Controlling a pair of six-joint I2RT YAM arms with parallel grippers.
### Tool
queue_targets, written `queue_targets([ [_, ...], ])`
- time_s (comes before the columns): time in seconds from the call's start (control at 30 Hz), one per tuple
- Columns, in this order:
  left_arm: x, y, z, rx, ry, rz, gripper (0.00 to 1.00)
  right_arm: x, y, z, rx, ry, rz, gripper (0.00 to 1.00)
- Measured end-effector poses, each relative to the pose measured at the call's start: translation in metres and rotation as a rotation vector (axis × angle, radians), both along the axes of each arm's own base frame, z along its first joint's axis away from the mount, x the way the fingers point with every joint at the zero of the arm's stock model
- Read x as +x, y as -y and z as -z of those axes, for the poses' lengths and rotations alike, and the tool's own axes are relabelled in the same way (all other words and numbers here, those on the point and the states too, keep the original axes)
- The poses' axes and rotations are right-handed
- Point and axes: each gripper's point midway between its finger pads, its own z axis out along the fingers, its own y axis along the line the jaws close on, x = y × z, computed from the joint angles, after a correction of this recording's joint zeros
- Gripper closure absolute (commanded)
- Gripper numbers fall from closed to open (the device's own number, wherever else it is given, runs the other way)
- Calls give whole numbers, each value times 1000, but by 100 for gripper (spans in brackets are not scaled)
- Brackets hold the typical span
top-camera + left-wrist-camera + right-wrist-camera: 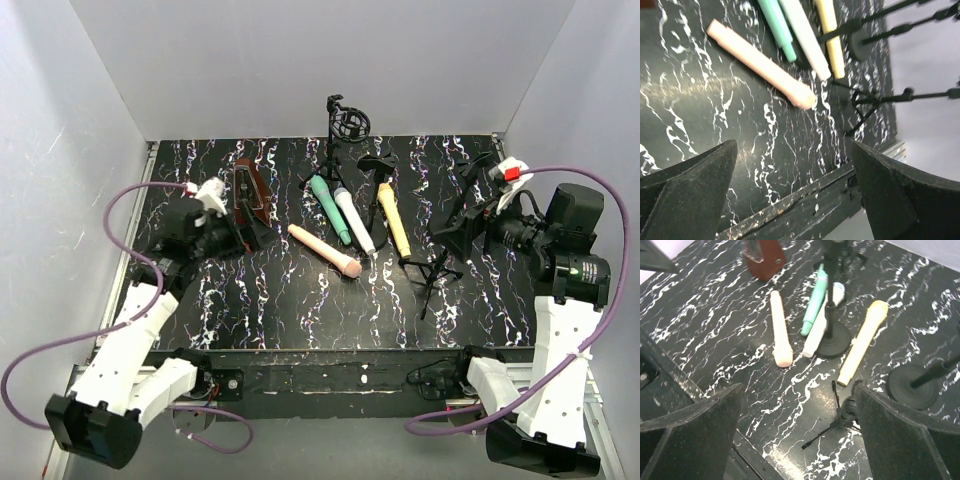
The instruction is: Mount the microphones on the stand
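Note:
My left gripper goes to the right in the top view next, down onto the handle of the pink microphone (760, 64), which lies nearest.
Several microphones lie on the black marbled table (250, 290): a pink one (324, 250), a green one (329, 207), a white one (355, 220) and a yellow one (393, 218). A tall stand with a round clip (345, 125) rises at the back. A round-base stand (377, 165) and a small tripod stand (432, 268) are near the microphones. My left gripper (243, 232) is open and empty, left of the pink microphone (760, 64). My right gripper (455, 232) is open and empty, right of the yellow microphone (863, 340), above the tripod (842, 415).
A brown wedge-shaped block (252, 190) stands at the back left, beside my left gripper. A second round stand base (912, 385) is at the right. White walls close the table on three sides. The table's front edge (330, 355) runs below.

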Motion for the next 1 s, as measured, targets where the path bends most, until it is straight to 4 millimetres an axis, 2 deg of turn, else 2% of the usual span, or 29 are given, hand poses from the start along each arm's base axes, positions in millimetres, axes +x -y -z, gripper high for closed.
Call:
queue_targets([
  [0.1,-9,26,21,58,-61,46,2,-8,-8,-1,-6,24,-82,2],
  [0.2,-15,46,52,145,-148,62,2,-13,-14,0,4,28,-143,2],
  [0.27,-12,53,75,210,-210,33,2,-14,-17,0,9,32,-170,2],
  [0.43,2,67,116,325,-305,-70,2,-16,-21,2,26,30,-205,2],
  [0.73,45,104,160,369,-361,-243,2,-20,-25,10,52,11,-224,2],
  [1.0,70,114,193,370,-411,-368,6,-24,-27,9,59,24,-235,2],
])
